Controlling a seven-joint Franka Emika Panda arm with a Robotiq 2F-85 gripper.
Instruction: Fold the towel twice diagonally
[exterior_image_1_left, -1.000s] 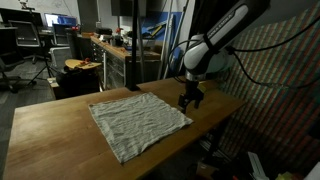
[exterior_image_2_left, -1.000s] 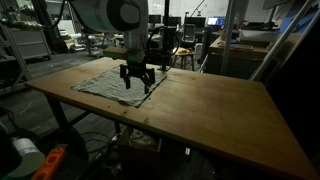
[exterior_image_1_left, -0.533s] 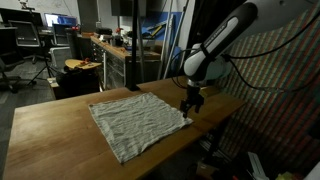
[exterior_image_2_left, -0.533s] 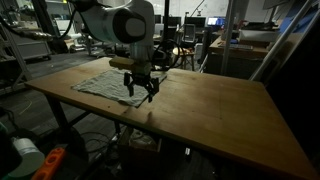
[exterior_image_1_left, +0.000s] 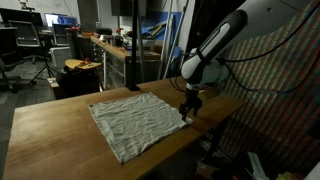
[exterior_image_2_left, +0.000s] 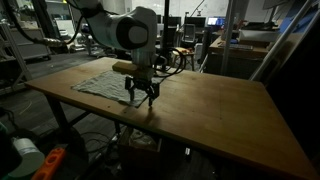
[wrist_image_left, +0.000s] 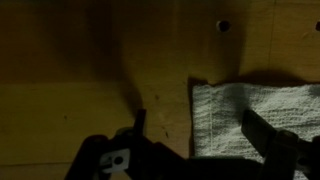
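I need to keep my gripper low and close its open fingers on the towel's corner by the table's edge (exterior_image_1_left: 188, 122) (wrist_image_left: 204, 106).
The towel (exterior_image_1_left: 138, 122) lies flat and unfolded on the wooden table (exterior_image_1_left: 50, 130), pale grey-white and wrinkled. It also shows at the far left of the tabletop in an exterior view (exterior_image_2_left: 105, 82). My gripper (exterior_image_1_left: 188, 113) is low over the towel's corner nearest the table's edge, and the same shows in an exterior view (exterior_image_2_left: 142, 100). In the wrist view the gripper (wrist_image_left: 195, 118) is open. One finger is over bare wood and the other finger (wrist_image_left: 262, 132) is over the towel (wrist_image_left: 250, 105), so the jaws straddle the cloth's edge. Nothing is gripped.
The table's edge (exterior_image_1_left: 215, 118) runs close behind the gripper. A patterned panel (exterior_image_1_left: 285, 90) stands beyond it. A workbench (exterior_image_1_left: 105, 48) and an office chair (exterior_image_1_left: 25, 45) stand in the background. A small hole (wrist_image_left: 224, 26) marks the wood near the towel's corner.
The gripper has come down and shifted slightly along the table's edge, onto the towel's corner. Its jaws have stayed open. The towel has not moved.
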